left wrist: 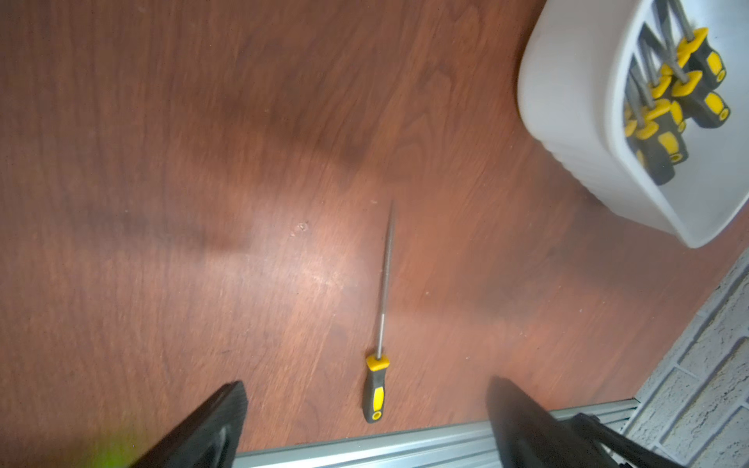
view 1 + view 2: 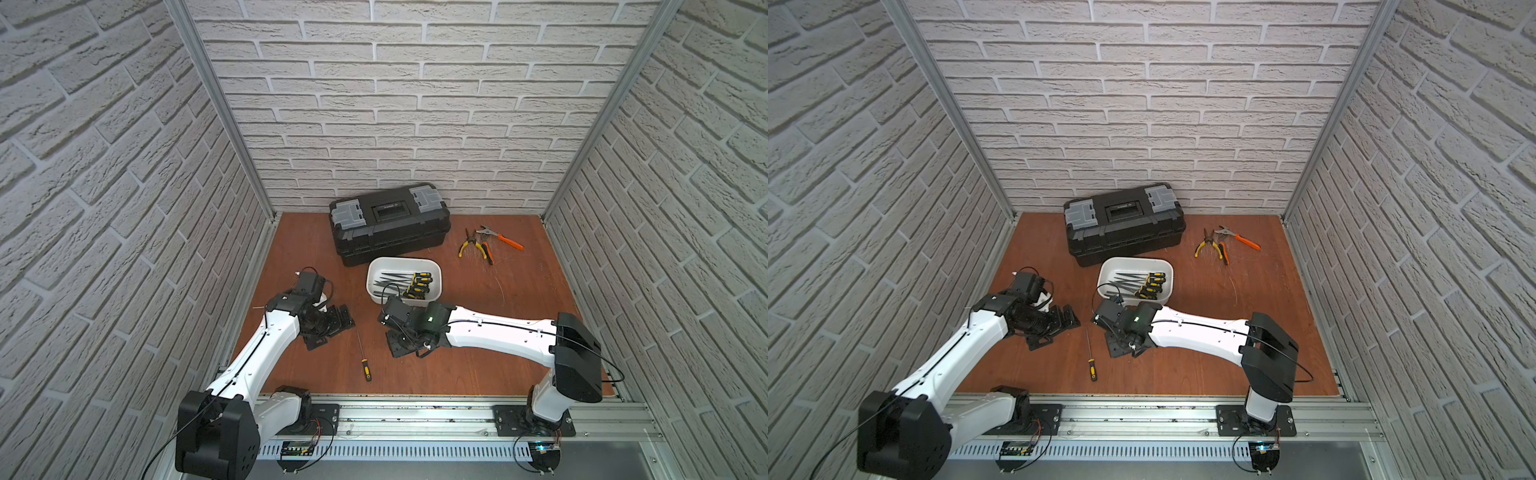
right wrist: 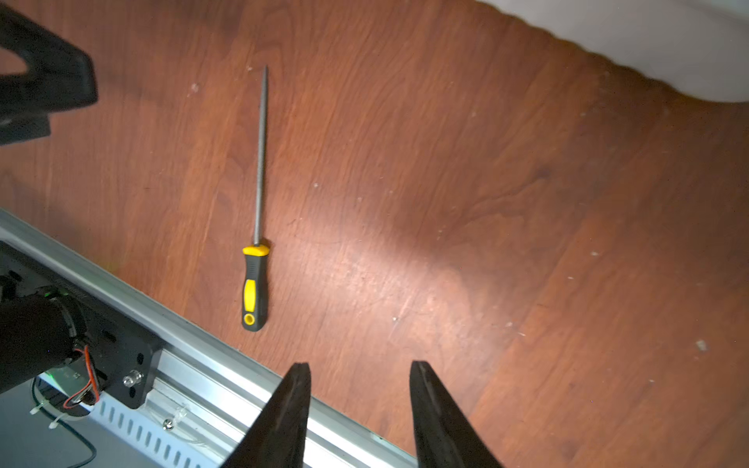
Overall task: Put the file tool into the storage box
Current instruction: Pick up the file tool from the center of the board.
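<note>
My right gripper moves back and down next over the file tool's handle to close, because it lies clear on the tabletop near the bar.
The file tool, a thin grey rod with a black and yellow handle, lies alone on the brown table between the two arms. My left gripper hovers to its left, open wide and empty. The file tool's handle shows between the fingers, lower down on the table. My right gripper is open and empty, to the right of the file tool. The storage box, a white tub, stands behind the right gripper and holds several similar files.
A closed black toolbox stands behind the tub against the back wall. Yellow and orange pliers lie at the back right. An aluminium rail runs along the table's front edge, close to the file's handle. Brick walls enclose three sides.
</note>
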### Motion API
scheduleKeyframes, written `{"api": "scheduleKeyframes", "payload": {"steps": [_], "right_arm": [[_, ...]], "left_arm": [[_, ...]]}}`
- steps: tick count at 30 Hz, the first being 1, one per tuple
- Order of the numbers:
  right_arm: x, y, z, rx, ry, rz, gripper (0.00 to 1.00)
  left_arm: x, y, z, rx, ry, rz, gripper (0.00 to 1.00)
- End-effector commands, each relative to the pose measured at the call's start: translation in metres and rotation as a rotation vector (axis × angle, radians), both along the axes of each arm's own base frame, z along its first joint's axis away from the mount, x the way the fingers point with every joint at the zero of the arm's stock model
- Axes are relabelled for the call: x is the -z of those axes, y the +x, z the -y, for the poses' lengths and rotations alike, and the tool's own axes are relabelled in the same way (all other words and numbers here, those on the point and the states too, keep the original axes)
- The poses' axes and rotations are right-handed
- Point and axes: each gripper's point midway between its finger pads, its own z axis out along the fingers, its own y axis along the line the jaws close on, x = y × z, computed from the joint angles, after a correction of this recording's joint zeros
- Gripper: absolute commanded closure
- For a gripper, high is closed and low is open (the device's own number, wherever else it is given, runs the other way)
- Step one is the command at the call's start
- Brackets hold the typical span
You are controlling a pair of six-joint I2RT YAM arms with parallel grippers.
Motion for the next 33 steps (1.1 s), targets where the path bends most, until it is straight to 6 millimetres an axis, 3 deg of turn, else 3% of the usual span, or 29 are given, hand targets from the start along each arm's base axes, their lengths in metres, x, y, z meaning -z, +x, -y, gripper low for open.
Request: {"api": "scheduleKeyframes", "payload": {"steps": [1,7,16,22,33], "right_arm": [[0.002,-0.003,-0.027,0.012,0.039,-0.001,0.54],[0.019,-0.013,-0.048,-0.027,-0.027,-0.043,0.54],[0.048,-0.019,-0.059,-0.076,-0.119,-0.093,0.54],[0.052,-0.020,-0.066,-0.116,-0.140,-0.111,0.54],[0.065,-0.026,-0.079,-0.160,-0.150,-0.150,0.54]], "left_arm": [[-0.006,0.004,-0.004,-0.009,-0.012,0.034,0.02],[-0.002,0.018,-0.021,-0.090,-0.043,0.021,0.02],[-0.014,0.032,-0.050,-0.191,-0.068,0.049,0.02],[-0.007,0.032,-0.051,-0.210,-0.100,0.039,0.02],[-0.015,0.030,-0.055,-0.211,-0.077,0.063,0.02]]}}
